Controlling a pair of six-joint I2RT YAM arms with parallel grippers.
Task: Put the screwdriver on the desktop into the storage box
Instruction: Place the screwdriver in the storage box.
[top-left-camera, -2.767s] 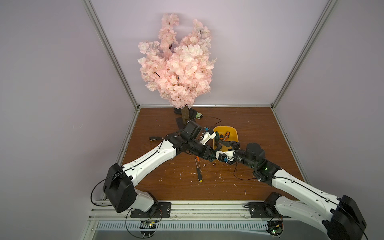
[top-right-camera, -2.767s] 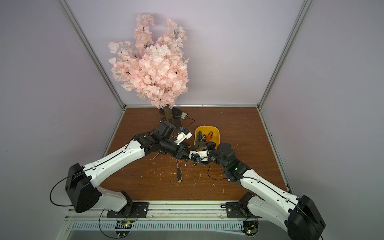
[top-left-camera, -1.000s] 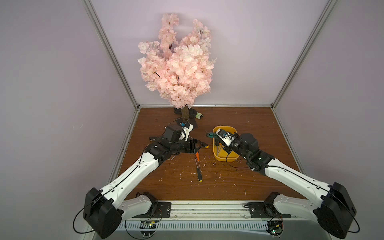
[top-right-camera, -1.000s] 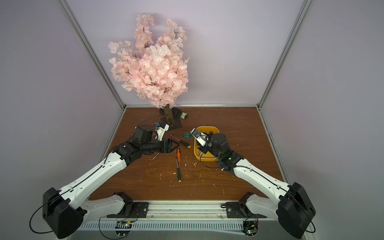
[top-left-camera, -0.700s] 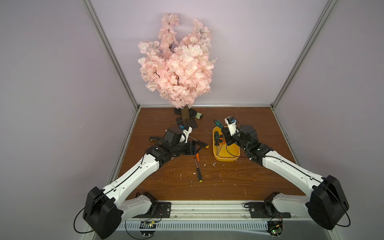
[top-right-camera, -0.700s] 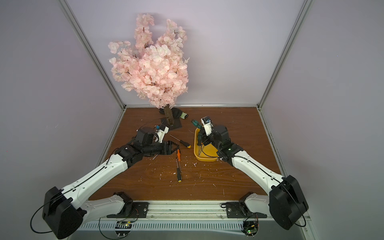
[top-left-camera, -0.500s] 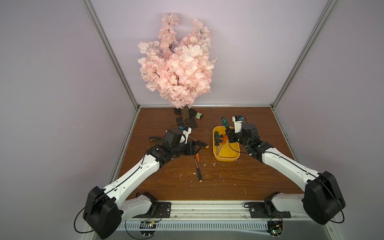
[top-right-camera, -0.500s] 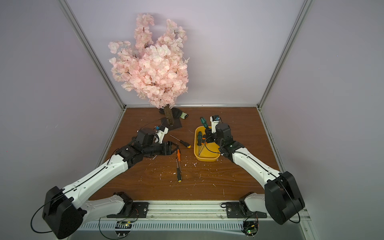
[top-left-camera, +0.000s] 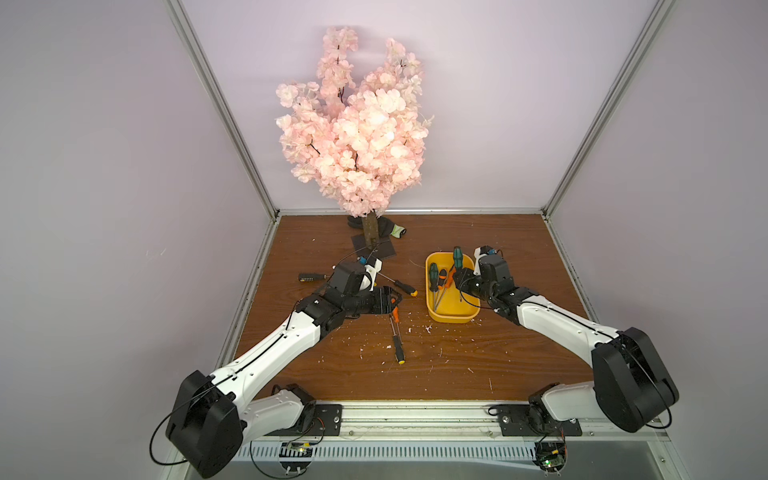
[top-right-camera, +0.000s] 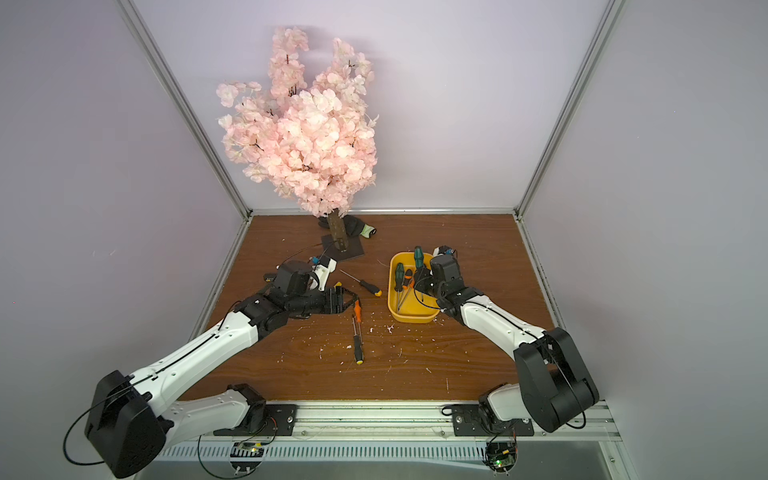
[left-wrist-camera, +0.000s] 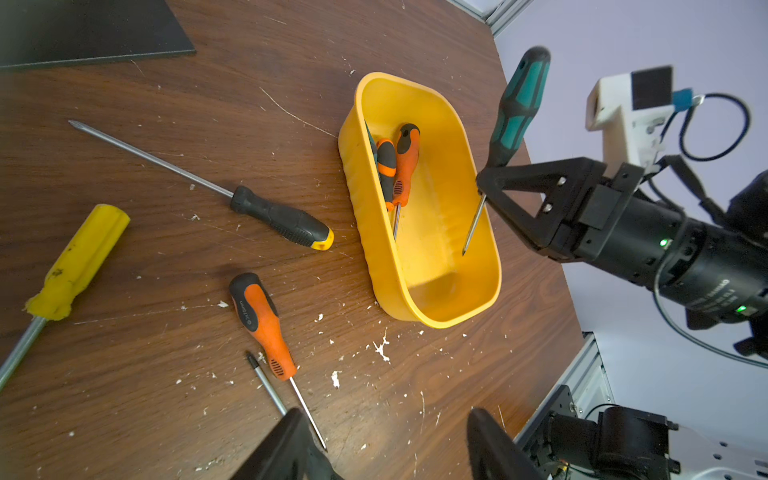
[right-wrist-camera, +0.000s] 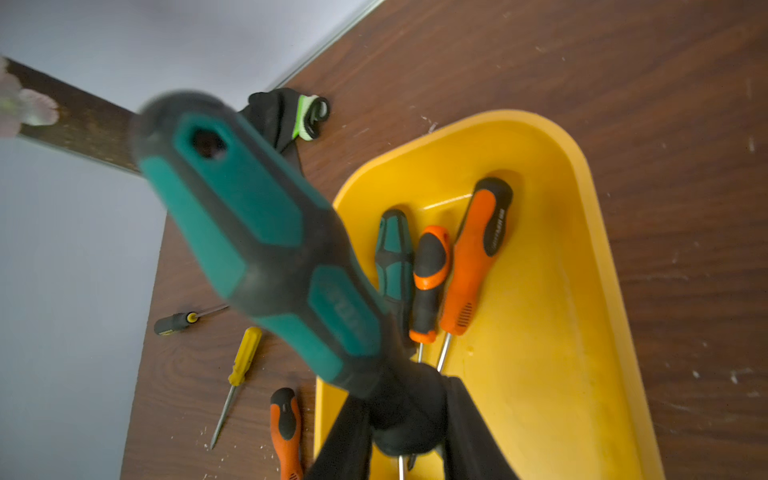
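I should lower my right gripper next, tip the green-and-black screwdriver's raised handle down onto the bare bottom of the box beside the stored screwdrivers, and let go, since that open space is below it.
My right gripper (top-left-camera: 461, 282) (right-wrist-camera: 405, 415) is shut on a green-and-black screwdriver (top-left-camera: 457, 257) (right-wrist-camera: 257, 245) just below its handle. It hangs over the yellow storage box (top-left-camera: 453, 320) (left-wrist-camera: 374, 232), handle up, with the shaft tip down inside the box. Three screwdrivers (right-wrist-camera: 428, 282) lie in the box. An orange-handled screwdriver (top-left-camera: 395, 312) (left-wrist-camera: 262, 320) lies on the desktop (top-left-camera: 519, 249) left of the box. My left gripper (top-left-camera: 395, 299) (left-wrist-camera: 384, 419) hovers open just above the orange one, holding nothing.
More screwdrivers lie on the desktop: a black-and-yellow one (left-wrist-camera: 278, 218), a yellow-handled one (left-wrist-camera: 77, 262), one nearer the front (top-left-camera: 399, 353) and a black one (top-left-camera: 311, 276) at far left. A pink blossom tree on a dark base plate (top-left-camera: 374, 249) and a glove (top-left-camera: 395, 228) stand behind.
My right arm swung toward the right side of the box and turned the green screwdriver from lying across the left rim to handle-up over the box. The left arm moved left and down, and its gripper opened wider.
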